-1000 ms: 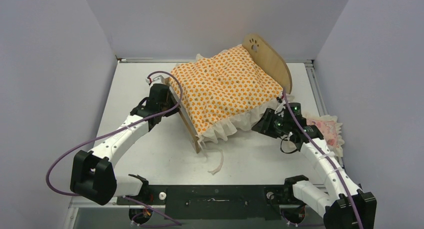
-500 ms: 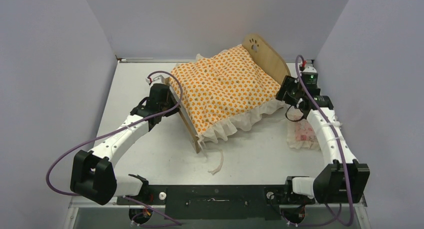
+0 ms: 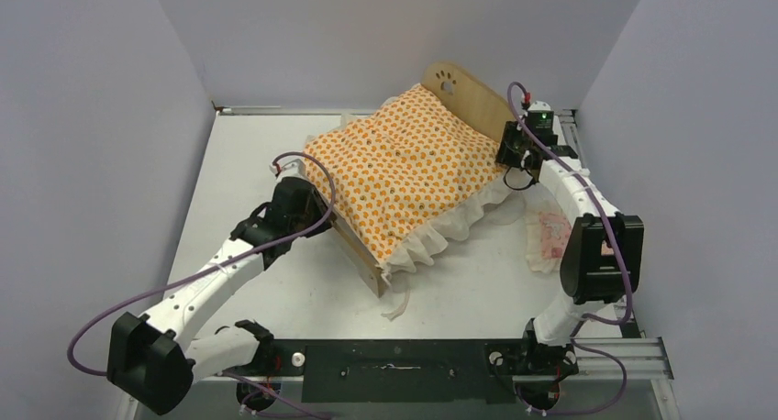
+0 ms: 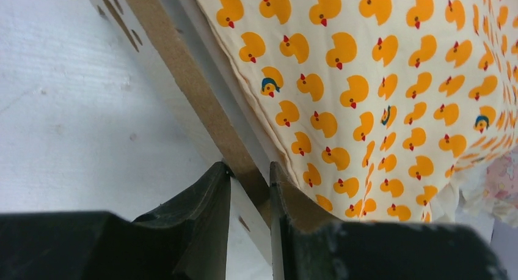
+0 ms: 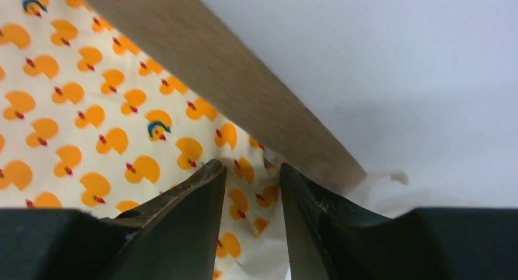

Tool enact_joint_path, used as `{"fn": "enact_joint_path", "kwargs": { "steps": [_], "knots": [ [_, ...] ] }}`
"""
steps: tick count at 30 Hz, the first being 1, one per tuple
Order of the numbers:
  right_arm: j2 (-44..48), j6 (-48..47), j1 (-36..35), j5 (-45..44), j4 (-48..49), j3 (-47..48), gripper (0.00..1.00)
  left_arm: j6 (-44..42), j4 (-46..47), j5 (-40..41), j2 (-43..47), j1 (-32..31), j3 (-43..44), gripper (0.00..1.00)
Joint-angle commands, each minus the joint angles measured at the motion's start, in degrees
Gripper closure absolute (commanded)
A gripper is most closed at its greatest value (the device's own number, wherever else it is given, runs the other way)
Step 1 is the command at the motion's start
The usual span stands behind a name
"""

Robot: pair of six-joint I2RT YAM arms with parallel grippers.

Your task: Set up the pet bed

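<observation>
Next, my left gripper carries the plywood edge of the bed back and swings that board straighter before it opens, since the bed stands at an angle.
The pet bed [image 3: 456,92] is a plywood frame with a paw-print headboard, standing at an angle mid-table. An orange duck-print mattress [image 3: 404,163] covers it, so its base is hidden. My left gripper [image 3: 314,220] is at the bed's near left board. In the left wrist view the left gripper [image 4: 250,173] is shut on that plywood edge [image 4: 183,78]. My right gripper [image 3: 510,154] is at the mattress corner below the headboard. In the right wrist view the right gripper [image 5: 251,167] has a fold of mattress [image 5: 91,103] between its part-open fingers, next to the headboard [image 5: 214,66].
A small pink frilled pillow [image 3: 550,237] lies on the table right of the bed, under my right arm. The white ruffle [image 3: 440,237] hangs over the bed's near side and a strip of it trails on the table [image 3: 401,303]. Grey walls enclose the table.
The bed has swung and shifted left with my left gripper holding its board. My right gripper moved back from the ruffle to the mattress corner by the headboard.
</observation>
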State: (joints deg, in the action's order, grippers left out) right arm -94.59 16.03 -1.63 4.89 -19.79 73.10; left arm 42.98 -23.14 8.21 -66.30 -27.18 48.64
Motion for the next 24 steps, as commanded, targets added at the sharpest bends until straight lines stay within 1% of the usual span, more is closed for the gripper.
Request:
{"fn": "enact_joint_path", "kwargs": {
  "steps": [1, 3, 4, 7, 9, 13, 15, 18, 20, 21, 24],
  "knots": [
    [-4.6, -5.2, -5.3, 4.2, 9.4, 7.8, 0.61, 3.3, -11.2, -2.8, 9.2, -7.1, -5.1, 1.00],
    [-7.2, -6.8, -7.9, 4.3, 8.8, 11.1, 0.60, 6.6, -12.2, -2.4, 13.0, -11.2, -7.4, 1.00],
    [-8.4, -6.8, -8.6, 4.4, 8.4, 12.3, 0.60, 8.4, -12.5, -2.0, 14.8, -14.4, -8.5, 1.00],
    [-9.5, -5.9, -8.8, 4.4, 7.4, 14.5, 0.59, 12.6, -13.1, -0.5, 18.4, -21.0, -10.1, 1.00],
    [-7.9, -5.5, -8.5, 3.5, 6.7, 14.0, 0.54, 13.0, -15.1, 0.5, 19.5, -22.7, -9.2, 0.94],
    [-2.8, -3.5, -7.0, 1.1, 1.0, 13.2, 0.47, 7.8, -23.6, 3.8, 19.7, -22.1, -0.3, 0.71],
    [1.7, -1.1, -5.5, -0.5, -1.0, 10.9, 0.45, 2.8, -27.1, 4.7, 17.8, -20.0, 6.0, 0.65],
    [8.6, 2.6, -2.7, -2.5, -3.0, 5.6, 0.42, -7.0, -30.1, -1.0, 12.5, -11.6, 14.7, 0.60],
    [12.7, 4.3, -1.1, -3.8, -4.1, 1.8, 0.41, -11.9, -29.7, -5.4, 8.8, -4.9, 18.5, 0.59],
    [14.5, 5.1, -0.7, -3.8, -4.4, -0.3, 0.40, -13.7, -29.0, -6.2, 7.2, -2.2, 19.9, 0.59],
    [19.1, 9.4, -0.5, 0.7, -2.9, -6.7, 0.39, -17.6, -24.8, -8.1, 1.9, 5.0, 22.9, 0.54]
  ]
}}
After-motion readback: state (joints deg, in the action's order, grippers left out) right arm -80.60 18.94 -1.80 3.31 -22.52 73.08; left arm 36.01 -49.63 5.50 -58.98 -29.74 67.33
